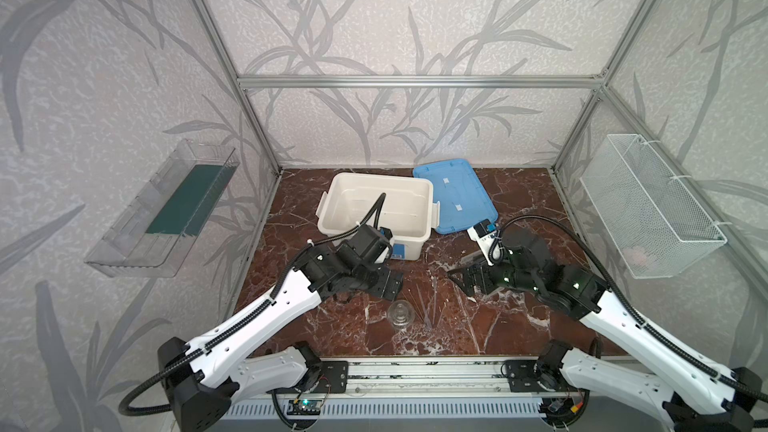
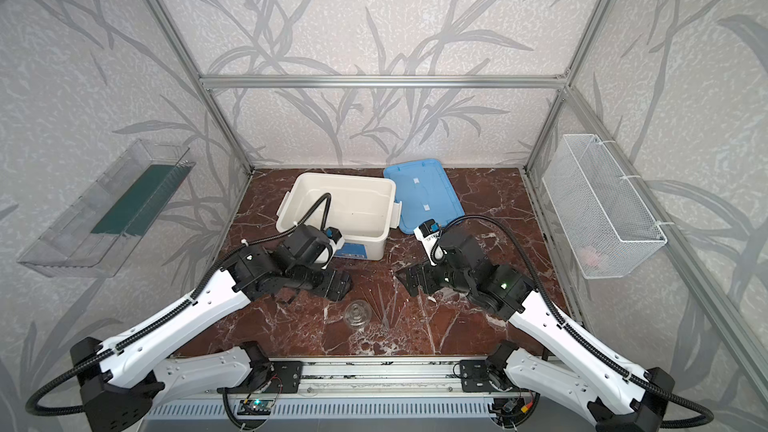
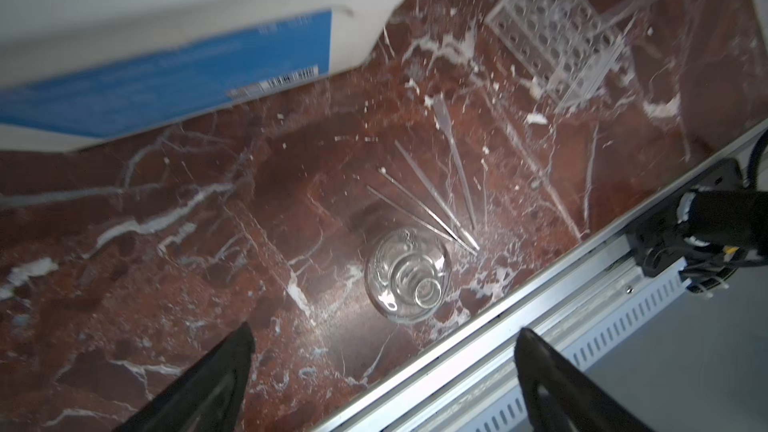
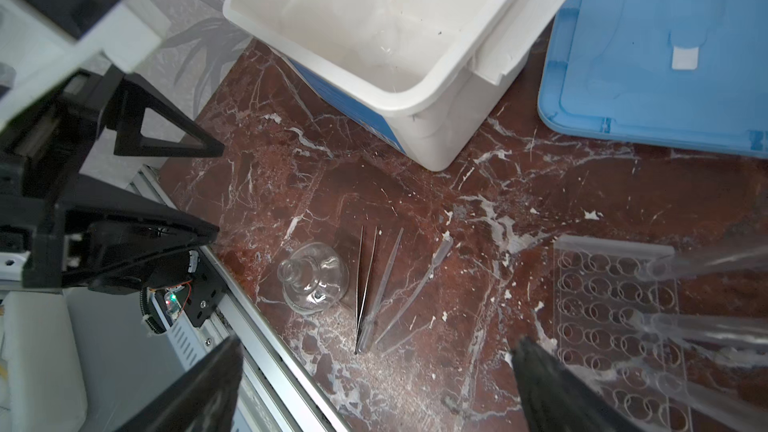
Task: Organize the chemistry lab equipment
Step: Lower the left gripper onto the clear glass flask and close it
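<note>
I should next lower my left gripper back toward the table's front edge, with its open fingers on either side of the small flask's round body [image 1: 401,314] [image 3: 407,276], because that body is below and nearer my base.
A small clear flask [image 1: 400,314] [image 2: 357,314] [image 3: 409,274] [image 4: 313,280] stands near the front edge of the marble table. Thin rods [image 1: 428,305] [image 3: 432,201] [image 4: 368,284] lie fanned out just right of it, with a slim clear pipette [image 4: 419,284] beside them. The clear many-holed rack [image 3: 557,35] [image 4: 619,317] stands farther right, with clear tubes [image 4: 706,326] standing upright in it. My left gripper [image 1: 390,282] [image 3: 386,336] hovers open above and behind the flask, holding nothing. My right gripper [image 1: 461,278] [image 4: 378,344] is open and empty above and to the right of the rods.
An open white tub [image 1: 376,205] [image 4: 395,27] stands at the back centre, with its blue lid [image 1: 455,197] [image 4: 665,43] lying flat to its right. A clear tray [image 1: 162,209] hangs on the left wall and a white wire basket [image 1: 648,205] on the right wall.
</note>
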`<state>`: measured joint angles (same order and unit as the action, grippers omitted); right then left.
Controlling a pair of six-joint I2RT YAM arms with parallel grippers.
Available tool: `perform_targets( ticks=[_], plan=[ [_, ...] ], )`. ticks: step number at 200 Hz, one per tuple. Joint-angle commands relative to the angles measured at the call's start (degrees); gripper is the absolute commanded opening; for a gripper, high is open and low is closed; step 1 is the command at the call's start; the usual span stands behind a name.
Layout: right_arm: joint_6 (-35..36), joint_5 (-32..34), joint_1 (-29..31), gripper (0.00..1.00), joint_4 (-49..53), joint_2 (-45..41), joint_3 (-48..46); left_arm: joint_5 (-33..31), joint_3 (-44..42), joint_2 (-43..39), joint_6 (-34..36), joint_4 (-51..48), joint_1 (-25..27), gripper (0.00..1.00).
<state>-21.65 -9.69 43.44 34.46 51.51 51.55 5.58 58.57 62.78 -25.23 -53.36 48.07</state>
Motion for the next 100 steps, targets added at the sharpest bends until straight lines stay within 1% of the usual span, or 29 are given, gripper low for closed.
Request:
perform_targets(
  ticks=[1, 8, 15, 30, 43, 56, 76, 100],
  plan=[
    [-1.82, -1.6, 0.02, 0.99, 0.36, -1.23, -1.82, -5.77, -4.19, -1.34, -7.04, 5.41, 5.39, 0.99],
    [-2.07, -2.02, -0.02, 0.99, 0.11, -1.23, -2.18, -8.81, -5.28, -0.65, -8.26, 5.44, 6.99, 0.99],
    [-2.32, -2.45, 0.02, 0.99, -0.01, -1.17, -2.37, -10.46, -6.36, 0.07, -9.55, 5.61, 7.91, 0.99],
    [-2.51, -2.81, 0.06, 0.99, -0.16, -0.89, -2.58, -10.8, -8.61, 1.4, -12.05, 8.44, 9.8, 0.99],
    [-2.39, -3.28, 0.07, 0.99, -0.26, -0.66, -2.94, -11.7, -10.63, 2.34, -13.22, 12.85, 12.69, 0.99],
    [-2.26, -3.41, 0.07, 0.99, 0.12, -0.31, -3.03, -12.81, -11.39, 3.71, -14.32, 15.14, 14.85, 0.99],
    [-2.67, -3.41, 0.07, 0.99, -0.45, -0.35, -3.76, -13.55, -12.5, 6.32, -15.9, 17.26, 15.82, 0.99],
    [-3.39, -3.73, 0.09, 0.99, -1.41, 0.23, -4.69, -15.16, -12.45, 10.79, -16.58, 17.34, 17.28, 0.99]
  ],
)
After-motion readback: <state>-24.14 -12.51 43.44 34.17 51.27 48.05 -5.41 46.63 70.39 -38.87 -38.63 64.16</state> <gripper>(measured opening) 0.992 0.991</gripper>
